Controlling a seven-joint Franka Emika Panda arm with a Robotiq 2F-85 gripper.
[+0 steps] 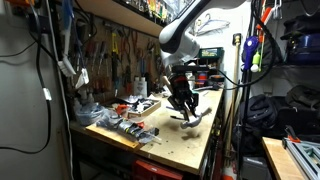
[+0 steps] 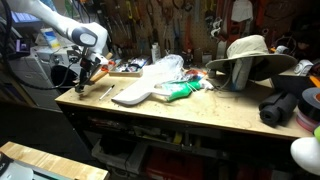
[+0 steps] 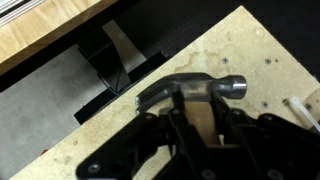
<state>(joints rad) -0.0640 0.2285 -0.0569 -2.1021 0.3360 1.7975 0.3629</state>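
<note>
The head of the hammer (image 1: 193, 119) still hangs above the bare bench top (image 1: 177, 143), so next my gripper will lower it there, away from the bench edge, then release it.
A claw hammer with a steel head (image 3: 190, 90) and a light wooden handle lies between my fingers in the wrist view. My gripper (image 3: 185, 115) is shut on the hammer's handle just behind the head. In an exterior view the gripper (image 1: 182, 103) holds the hammer (image 1: 193, 119) a little above the workbench (image 1: 180, 145). In an exterior view the gripper (image 2: 87, 75) is near the bench's end, with the hammer (image 2: 80, 88) hanging below it.
The bench edge and a dark gap with a grey floor (image 3: 50, 95) lie just beyond the hammer head. Tools and boxes (image 1: 135, 108) clutter the bench's back. A white cloth (image 2: 150, 85), green item (image 2: 180, 92) and a hat (image 2: 250, 55) lie on the bench.
</note>
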